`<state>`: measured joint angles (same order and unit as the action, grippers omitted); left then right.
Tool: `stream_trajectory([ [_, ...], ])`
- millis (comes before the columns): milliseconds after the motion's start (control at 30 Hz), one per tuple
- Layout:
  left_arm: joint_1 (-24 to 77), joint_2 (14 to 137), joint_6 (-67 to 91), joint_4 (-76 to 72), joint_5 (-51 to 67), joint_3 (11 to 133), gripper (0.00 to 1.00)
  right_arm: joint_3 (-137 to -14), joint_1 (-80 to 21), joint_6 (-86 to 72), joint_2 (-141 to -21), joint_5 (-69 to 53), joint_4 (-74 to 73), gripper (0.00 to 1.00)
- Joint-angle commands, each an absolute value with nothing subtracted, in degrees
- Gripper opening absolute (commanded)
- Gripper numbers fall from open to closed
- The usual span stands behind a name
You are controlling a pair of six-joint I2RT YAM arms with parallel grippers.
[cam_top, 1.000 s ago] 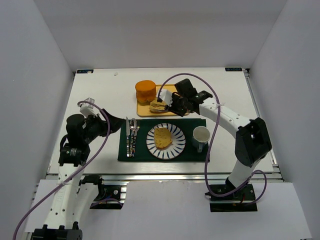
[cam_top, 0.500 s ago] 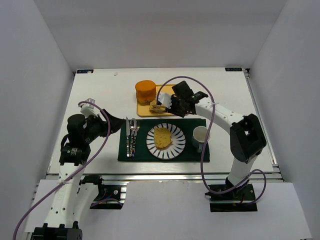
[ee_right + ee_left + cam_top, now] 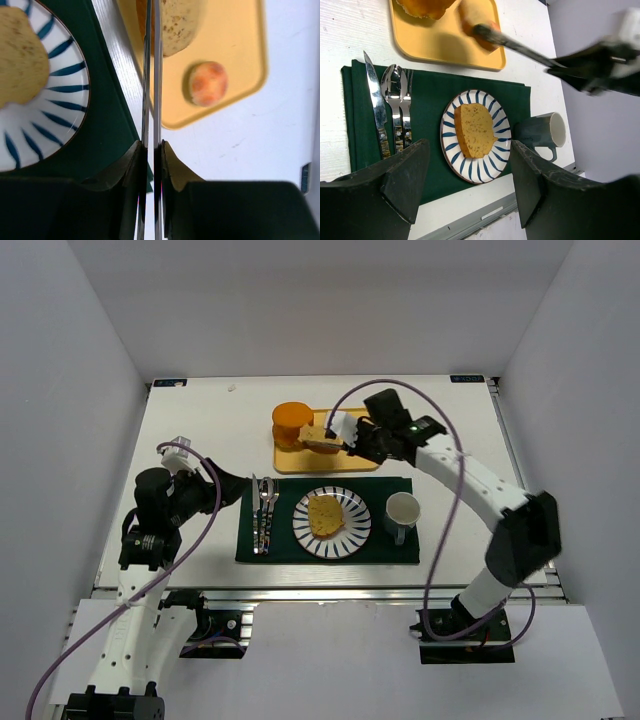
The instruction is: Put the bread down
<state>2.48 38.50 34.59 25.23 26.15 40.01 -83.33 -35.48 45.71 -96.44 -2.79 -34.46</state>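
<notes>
My right gripper should move back from the tray (image 3: 355,460) and lower the metal tongs over the plate's bread slice to release the second slice, since they pinch it.
One bread slice (image 3: 325,515) lies on the striped plate (image 3: 357,533); it also shows in the left wrist view (image 3: 474,130) and the right wrist view (image 3: 17,55). My right gripper (image 3: 360,437) (image 3: 151,147) is shut on metal tongs (image 3: 151,75). The tongs pinch the second bread slice (image 3: 322,443) (image 3: 180,22) and hold it above the yellow tray (image 3: 355,460) (image 3: 240,45). My left gripper (image 3: 225,485) (image 3: 468,146) is open and empty, to the left of the green mat (image 3: 250,545).
A small orange-pink ball (image 3: 207,83) lies on the tray. A round orange object (image 3: 291,422) sits at the tray's left end. A knife, spoon and fork (image 3: 263,512) lie on the mat left of the plate. A mug (image 3: 402,510) stands right of the plate.
The right arm swung out to the right, and the tongs with the bread slice shifted slightly toward the far side over the tray. The left arm has not moved.
</notes>
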Motion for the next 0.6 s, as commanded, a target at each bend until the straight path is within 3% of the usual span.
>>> stream_trajectory([
  [0, 2.55, 38.76, 34.72, 24.26, 26.28, 40.25, 0.75, -81.41, -35.24, 47.28, -84.83, -9.04, -36.64, 0.06],
  [233, 2.55, 39.99, 34.37, 23.73, 26.72, 40.43, 0.75, -72.62, -35.42, 51.06, -73.58, -16.77, -47.36, 0.07],
  [567, 2.55, 40.43, 34.8, 22.67, 27.42, 39.64, 0.75, -62.41, -37.88, 51.24, -66.53, -15.38, -46.94, 0.13],
])
